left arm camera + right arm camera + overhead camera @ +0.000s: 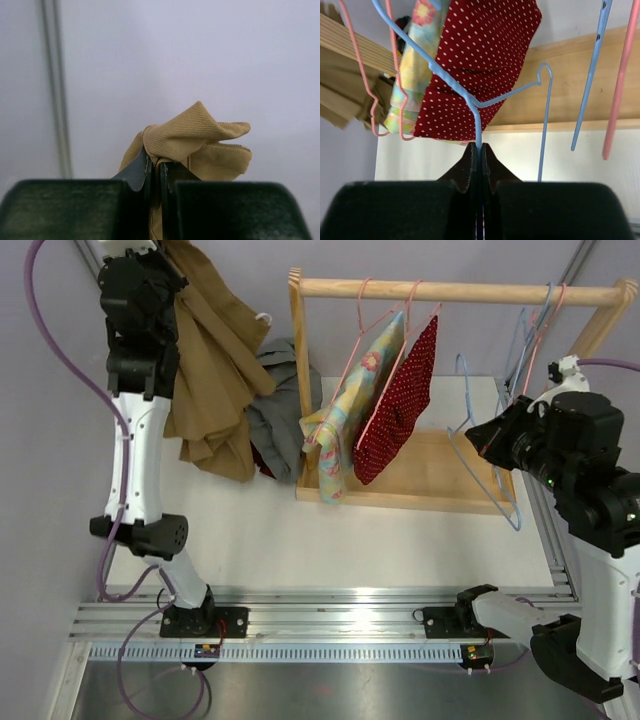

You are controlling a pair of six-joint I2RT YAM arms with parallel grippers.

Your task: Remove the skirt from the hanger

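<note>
The skirt goes down and right in the top view to the grey clothes pile's far end next. My left gripper releases it there, since the blue hanger is bare.
The tan skirt hangs bunched from my left gripper, which is raised high at the far left. In the left wrist view the gripper is shut on a fold of the skirt. My right gripper is shut on a bare blue wire hanger in front of the rack's right side. In the right wrist view the hanger's wire runs straight into the closed gripper. The skirt and the blue hanger are well apart.
A wooden rack stands at the back. It carries a floral garment and a red dotted one on pink hangers, and empty hangers at its right end. A grey clothes pile lies left of the rack.
</note>
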